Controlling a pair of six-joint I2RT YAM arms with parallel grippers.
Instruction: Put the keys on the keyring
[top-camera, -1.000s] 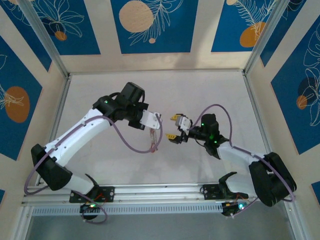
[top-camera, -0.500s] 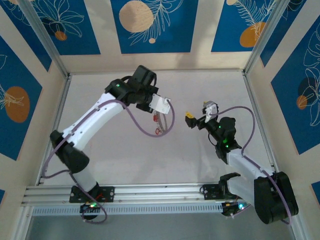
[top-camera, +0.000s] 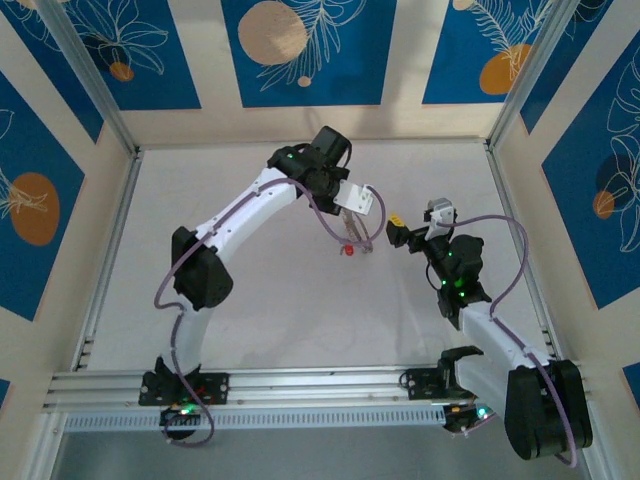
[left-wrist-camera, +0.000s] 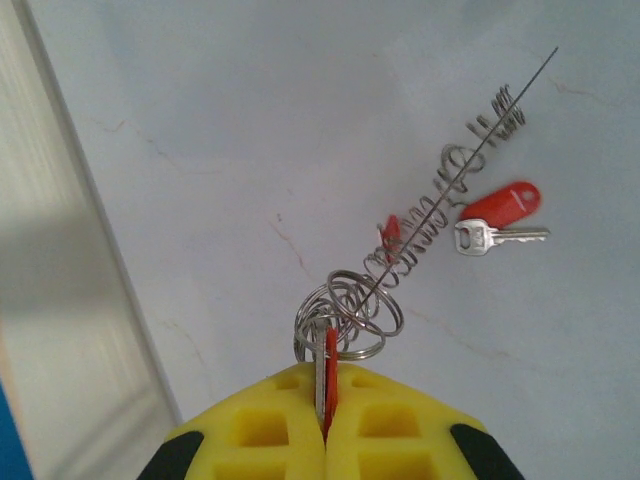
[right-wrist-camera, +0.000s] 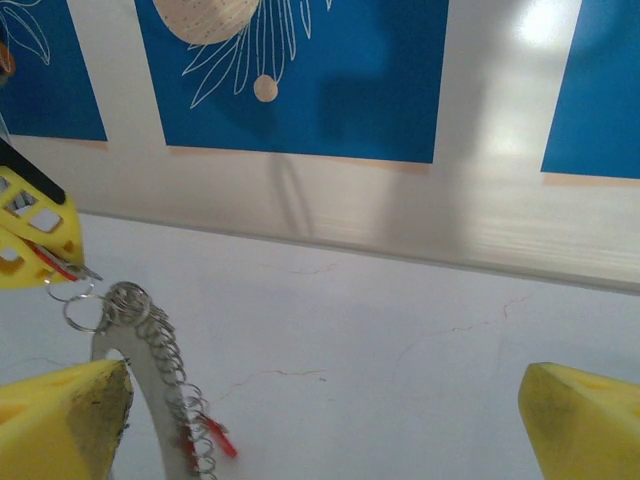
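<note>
I'll next move my left gripper back and down to the clear tabletop toward my base, to release the key.
My left gripper (left-wrist-camera: 325, 385) (top-camera: 357, 203) is shut on a small silvery key with a red tag (left-wrist-camera: 328, 362). From that key hangs the keyring (left-wrist-camera: 470, 150) (right-wrist-camera: 128, 352), a flat grey metal ring strung with several small split rings and a red tag (left-wrist-camera: 388, 232). Another key (left-wrist-camera: 497, 236) with a red tag hangs from the keyring. To the right of the keyring my right gripper (right-wrist-camera: 325, 410) (top-camera: 418, 220) is wide open with nothing between its fingers. The keyring sits by its left fingertip (right-wrist-camera: 70, 415).
The white table (top-camera: 250, 300) has raised walls with blue panels at the back and sides. An aluminium rail (top-camera: 300, 385) runs along the near edge. The left arm stretches far toward the back wall.
The left arm has swung back and to the right, carrying the keyring along. The right gripper has pulled away to the right and opened fully.
</note>
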